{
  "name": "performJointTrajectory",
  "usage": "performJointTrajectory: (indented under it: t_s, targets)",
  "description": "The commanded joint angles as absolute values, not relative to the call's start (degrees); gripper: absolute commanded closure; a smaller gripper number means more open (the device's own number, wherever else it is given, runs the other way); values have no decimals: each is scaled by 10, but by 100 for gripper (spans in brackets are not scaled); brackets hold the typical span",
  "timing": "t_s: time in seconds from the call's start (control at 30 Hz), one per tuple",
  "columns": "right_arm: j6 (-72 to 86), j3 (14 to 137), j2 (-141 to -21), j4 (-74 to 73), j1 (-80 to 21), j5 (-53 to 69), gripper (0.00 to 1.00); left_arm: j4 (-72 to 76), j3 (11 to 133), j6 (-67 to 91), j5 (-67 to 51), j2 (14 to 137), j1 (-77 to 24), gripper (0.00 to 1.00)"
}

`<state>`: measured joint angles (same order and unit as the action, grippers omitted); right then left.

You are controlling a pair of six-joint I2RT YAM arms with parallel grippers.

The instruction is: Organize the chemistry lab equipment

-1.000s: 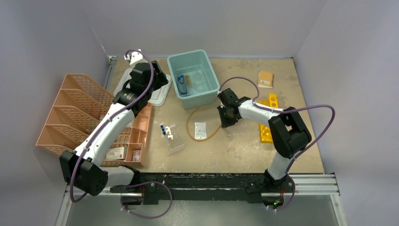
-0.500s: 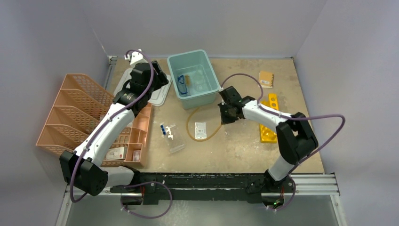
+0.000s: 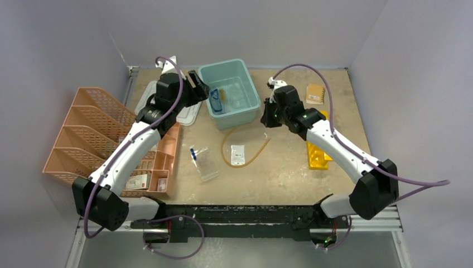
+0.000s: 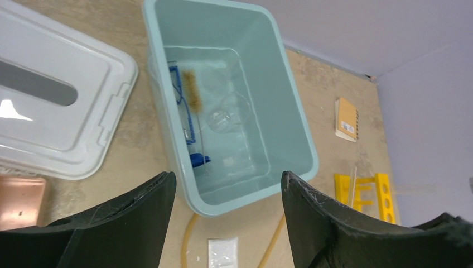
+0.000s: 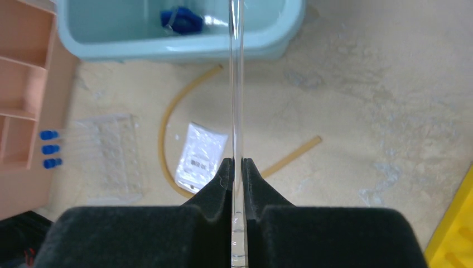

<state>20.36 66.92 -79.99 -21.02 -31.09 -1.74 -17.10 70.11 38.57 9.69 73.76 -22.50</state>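
Observation:
My right gripper goes left in the top view next, then down beside the safety glasses to release the rod, because the bin holds labware.
My right gripper (image 5: 236, 164) is shut on a plain thin glass rod (image 5: 236, 84), which runs straight out toward the teal bin (image 5: 167, 50). In the top view this gripper (image 3: 268, 115) hangs just right of the bin (image 3: 254, 106). My left gripper (image 4: 228, 184) is open and holds nothing, hovering at the bin's left rim (image 3: 201, 86). Inside the bin lie blue-framed safety glasses (image 4: 177, 89), a brush (image 4: 192, 92) and a glass dish (image 4: 223, 114). Amber tubing (image 3: 226, 151) curls around a white packet (image 3: 237, 154). Blue-capped tubes (image 5: 49, 149) lie to the left.
A white lid (image 3: 189, 114) lies left of the bin. Peach organizer trays (image 3: 83, 134) and a compartment tray (image 3: 162, 162) fill the left side. A yellow rack (image 3: 315, 153) and a small brown notebook (image 3: 315, 93) are at the right.
My right gripper closed on the glass rod, then rose and swung back toward the bin's right side. My left gripper shifted right, toward the bin's left rim.

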Motion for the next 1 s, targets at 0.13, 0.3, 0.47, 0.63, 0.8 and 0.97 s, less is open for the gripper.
performJointTrajectory:
  t_s: [0.13,0.3,0.47,0.63,0.8,0.97]
  targets:
    - [179,832,-855,-136,-309,44,100,-130,708,391,58,759,-221,31]
    - [174,981,-971,-132,-311,37,100,-134,700,367,72,761,-220,31]
    - [185,1094,-1078,-146,-318,23,100,-160,699,360,118,759,-221,31]
    - [188,1160,-1158,-158,-329,38,100,-177,702,355,148,757,-219,31]
    - [172,1209,-1235,-188,-353,34,100,-186,706,353,152,762,-217,31]
    - [187,1221,-1281,-191,-367,30,100,-202,714,335,168,760,-216,32]
